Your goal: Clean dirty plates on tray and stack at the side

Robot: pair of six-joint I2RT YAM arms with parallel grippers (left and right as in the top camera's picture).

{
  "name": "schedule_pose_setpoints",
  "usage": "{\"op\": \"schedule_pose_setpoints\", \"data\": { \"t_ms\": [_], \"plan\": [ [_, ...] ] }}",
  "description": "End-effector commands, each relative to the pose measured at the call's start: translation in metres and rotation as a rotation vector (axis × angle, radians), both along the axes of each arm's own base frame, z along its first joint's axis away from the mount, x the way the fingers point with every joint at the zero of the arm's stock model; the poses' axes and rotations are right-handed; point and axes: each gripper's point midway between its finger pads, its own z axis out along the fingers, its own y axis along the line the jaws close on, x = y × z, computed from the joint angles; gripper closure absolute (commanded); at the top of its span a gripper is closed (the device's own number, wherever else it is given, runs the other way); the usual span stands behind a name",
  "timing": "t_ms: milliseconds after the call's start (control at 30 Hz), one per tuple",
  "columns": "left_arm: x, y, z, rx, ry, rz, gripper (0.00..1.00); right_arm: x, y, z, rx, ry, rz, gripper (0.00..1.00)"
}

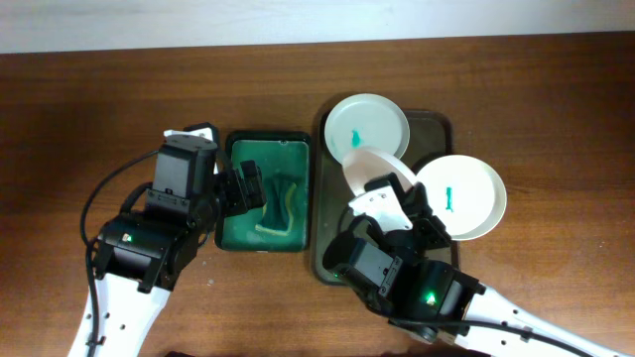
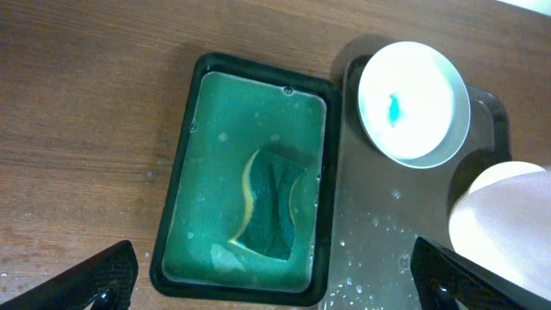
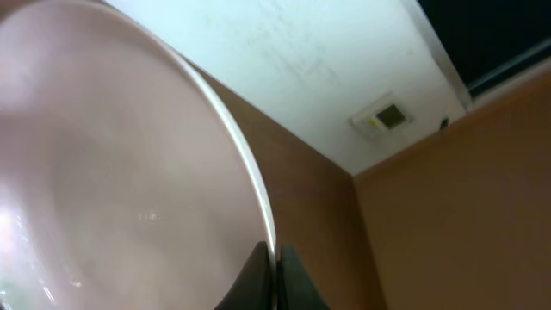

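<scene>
My right gripper should next bring the third plate past the plate at the tray's edge, down onto the open bare wood beyond, and let it go.
Three white plates are in view. One with a teal smear (image 1: pixel 367 126) lies at the back of the dark tray (image 1: pixel 327 248), also in the left wrist view (image 2: pixel 413 103). Another smeared plate (image 1: pixel 459 195) lies at the tray's right edge. My right gripper (image 3: pixel 277 258) is shut on the rim of the third plate (image 1: pixel 375 169), held tilted above the tray; it fills the left half of the right wrist view (image 3: pixel 120 172). My left gripper (image 1: pixel 248 188) is open above the green tray (image 1: pixel 238 149), over the sponge (image 2: pixel 271 202).
The green tray (image 2: pixel 181 198) holds greenish water and stands on the wooden table just left of the dark tray. Water drops lie on the dark tray's floor (image 2: pixel 370 250). Bare wood lies left and behind.
</scene>
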Motion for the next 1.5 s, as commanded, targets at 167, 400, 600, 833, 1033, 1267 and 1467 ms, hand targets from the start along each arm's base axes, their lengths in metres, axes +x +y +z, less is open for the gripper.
{"op": "schedule_pose_setpoints", "data": {
  "t_ms": [167, 400, 600, 833, 1033, 1267, 1467],
  "plan": [
    [0.002, 0.003, 0.008, 0.006, -0.022, 0.008, 0.01, 0.014, 0.007, -0.015, 0.263, 0.065, -0.002, 0.96],
    [0.002, 0.003, 0.008, 0.006, -0.022, 0.008, 0.01, 0.054, -0.081, -0.031, 0.917, 0.369, -0.178, 0.96],
    [0.002, 0.003, 0.008, 0.006, -0.022, 0.008, 0.01, 0.031, -0.292, -0.069, 1.299, 0.137, -0.776, 0.96],
    [0.002, 0.003, 0.008, 0.006, -0.022, 0.008, 0.01, -0.01, -0.378, -0.19, 1.471, 0.236, -1.179, 0.96],
    [0.002, 0.003, 0.008, 0.006, -0.022, 0.008, 0.01, 0.002, -0.35, -0.201, 1.427, 0.391, -1.08, 0.44],
    [0.002, 0.003, 0.008, 0.006, -0.022, 0.008, 0.0, 0.041, -0.273, -0.155, 1.211, 0.531, -0.721, 0.46],
    [0.002, 0.003, 0.008, 0.006, -0.022, 0.008, 0.01, 0.057, -0.228, -0.181, 0.97, 0.717, -0.585, 0.56]
  ]
}}
